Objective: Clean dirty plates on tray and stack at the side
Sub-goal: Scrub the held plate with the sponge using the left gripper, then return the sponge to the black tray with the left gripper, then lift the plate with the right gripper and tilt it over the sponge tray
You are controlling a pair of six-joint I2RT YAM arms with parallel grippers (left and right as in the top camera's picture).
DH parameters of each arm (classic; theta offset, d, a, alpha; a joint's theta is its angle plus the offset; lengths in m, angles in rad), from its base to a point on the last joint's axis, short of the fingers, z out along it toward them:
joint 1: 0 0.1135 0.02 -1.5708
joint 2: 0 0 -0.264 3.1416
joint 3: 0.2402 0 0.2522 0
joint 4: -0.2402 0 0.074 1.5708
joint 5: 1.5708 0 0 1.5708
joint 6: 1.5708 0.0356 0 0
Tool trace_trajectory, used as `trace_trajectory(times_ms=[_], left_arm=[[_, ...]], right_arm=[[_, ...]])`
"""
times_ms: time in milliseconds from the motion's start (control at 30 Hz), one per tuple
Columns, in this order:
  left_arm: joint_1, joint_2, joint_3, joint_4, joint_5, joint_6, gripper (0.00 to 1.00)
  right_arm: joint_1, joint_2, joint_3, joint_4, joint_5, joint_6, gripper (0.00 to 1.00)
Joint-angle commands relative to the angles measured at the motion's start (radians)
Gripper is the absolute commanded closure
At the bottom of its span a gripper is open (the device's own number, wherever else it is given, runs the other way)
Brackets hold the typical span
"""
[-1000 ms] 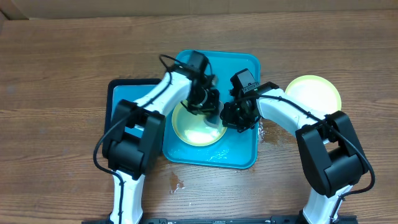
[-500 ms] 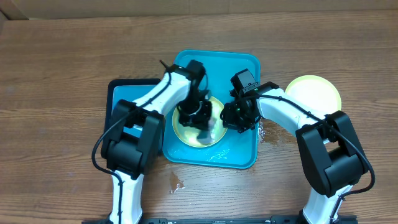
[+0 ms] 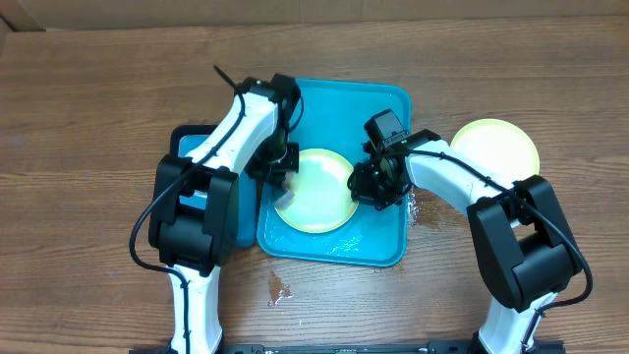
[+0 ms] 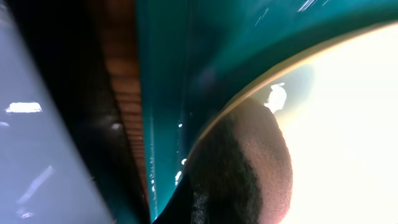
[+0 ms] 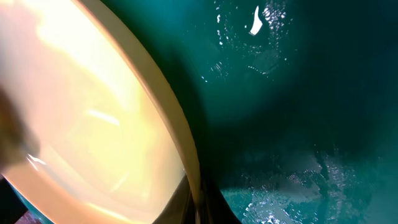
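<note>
I need to lift my left gripper next, move it to the left in the overhead view, then lower it toward the blue tray (image 4: pixel 46 155) and let go of the sponge (image 4: pixel 249 162), because the plate looks clean now.
A lime-yellow plate (image 3: pixel 319 197) lies on the wet turquoise tray (image 3: pixel 339 103). My right gripper (image 3: pixel 371 187) is shut on the plate's right rim; the right wrist view shows the rim (image 5: pixel 93 124) pinched between the fingers (image 5: pixel 196 202) above the tray (image 5: pixel 298 93). My left gripper (image 3: pixel 278 175) is at the plate's left edge, shut on a dark sponge (image 4: pixel 249 162) that rests against the plate (image 4: pixel 348 124). A second lime-yellow plate (image 3: pixel 496 147) lies on the wood tabletop at the right. The pale blue plate is not in view.
A smaller black-rimmed blue tray (image 3: pixel 192 143) lies just left of the turquoise tray, partly under my left arm. Water drops (image 3: pixel 280 290) mark the tabletop in front of the tray. Cardboard runs along the table's far edge.
My left gripper with the sponge has moved left, from the middle of the plate to its left edge. The plate's middle now shows clean. The right gripper has held still.
</note>
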Motion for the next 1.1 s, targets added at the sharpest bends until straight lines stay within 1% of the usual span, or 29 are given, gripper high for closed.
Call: trace_trajectory(times_ms=[0, 100, 167, 333, 433, 533, 667, 767, 800, 833, 867, 933, 1000, 1067], left_arm=[[0.009, -0.004, 0.096, -0.022, -0.044, -0.013, 0.96], [0.011, -0.043, 0.146, -0.053, -0.008, -0.005, 0.96], [0.018, -0.082, 0.176, -0.082, -0.013, -0.001, 0.96], [0.077, -0.195, 0.183, -0.126, -0.108, -0.002, 0.96], [0.136, -0.208, 0.169, -0.143, -0.143, -0.002, 0.96], [0.188, -0.195, 0.1, -0.119, -0.149, -0.002, 0.96], [0.234, -0.185, -0.069, 0.004, -0.117, -0.002, 0.96], [0.249, -0.185, -0.154, 0.08, -0.078, -0.002, 0.94], [0.252, -0.185, -0.167, 0.093, -0.065, -0.002, 0.85], [0.256, -0.185, -0.17, 0.095, -0.055, -0.002, 0.7], [0.259, -0.185, -0.166, 0.093, -0.043, -0.001, 0.57], [0.269, -0.195, -0.146, 0.075, -0.035, 0.0, 0.48], [0.28, -0.21, -0.11, 0.043, -0.026, 0.01, 0.35], [0.298, -0.232, -0.06, 0.015, -0.003, 0.04, 0.3]], right_arm=[[0.005, 0.04, -0.015, -0.011, 0.037, -0.004, 0.96], [0.005, 0.04, -0.015, -0.011, 0.04, -0.004, 0.96], [0.005, 0.04, -0.015, -0.012, 0.04, -0.004, 0.96], [0.005, 0.04, -0.015, -0.012, 0.044, -0.004, 0.96], [0.005, 0.04, -0.015, -0.008, 0.044, -0.004, 0.96], [0.005, 0.04, -0.015, -0.003, 0.044, -0.004, 0.96], [0.005, 0.04, -0.015, 0.0, 0.044, -0.004, 0.96], [0.005, 0.04, -0.015, 0.002, 0.044, -0.004, 0.96], [0.005, 0.04, -0.015, 0.003, 0.044, -0.004, 0.96], [0.005, 0.04, -0.015, 0.003, 0.044, -0.004, 0.96], [0.005, 0.04, -0.014, 0.003, 0.043, -0.004, 0.96], [0.005, 0.038, 0.003, -0.027, 0.044, -0.004, 0.96], [0.004, 0.029, 0.049, -0.093, 0.056, -0.005, 0.96], [0.005, 0.011, 0.114, -0.168, 0.119, -0.008, 0.96]])
